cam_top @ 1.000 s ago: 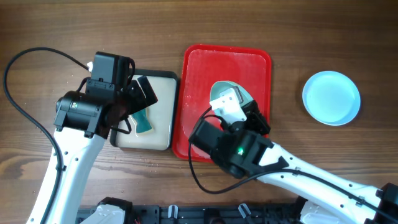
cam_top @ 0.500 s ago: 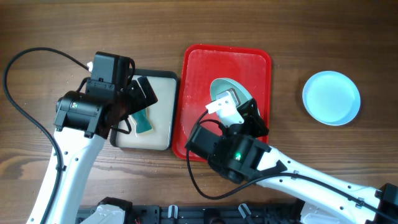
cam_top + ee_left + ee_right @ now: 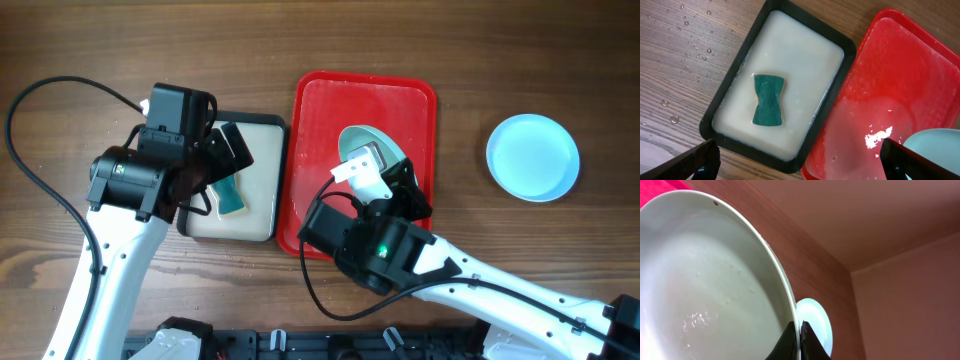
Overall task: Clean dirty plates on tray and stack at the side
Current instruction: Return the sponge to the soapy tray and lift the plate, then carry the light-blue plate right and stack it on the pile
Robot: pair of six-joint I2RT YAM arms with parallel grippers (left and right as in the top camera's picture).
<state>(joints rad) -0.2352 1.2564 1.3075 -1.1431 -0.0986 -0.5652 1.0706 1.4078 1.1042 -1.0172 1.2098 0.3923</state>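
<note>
My right gripper moves to the right in the overhead view and down next, to release over the pale blue plate [image 3: 533, 157], which rests beside the red tray [image 3: 365, 92].
The red tray [image 3: 365, 92] lies at the table's middle and is wet; it also shows in the left wrist view [image 3: 900, 85]. My right gripper [image 3: 800, 336] is shut on the rim of a white plate [image 3: 705, 280] and holds it tilted up on edge over the tray [image 3: 358, 140]. A pale blue plate [image 3: 533, 157] rests on the table at the right, also seen past the held rim [image 3: 816, 322]. No third plate shows. My left gripper [image 3: 800, 167] is open and empty above the cream tray.
A black-rimmed cream tray [image 3: 262, 130] sits left of the red tray, holding a teal sponge [image 3: 768, 100] in milky liquid. Water drops lie on the wood to its left. A black cable [image 3: 40, 95] loops at the far left.
My right arm shifted slightly left and toward the front edge with the white plate still clamped, then held still. The left arm has not moved.
</note>
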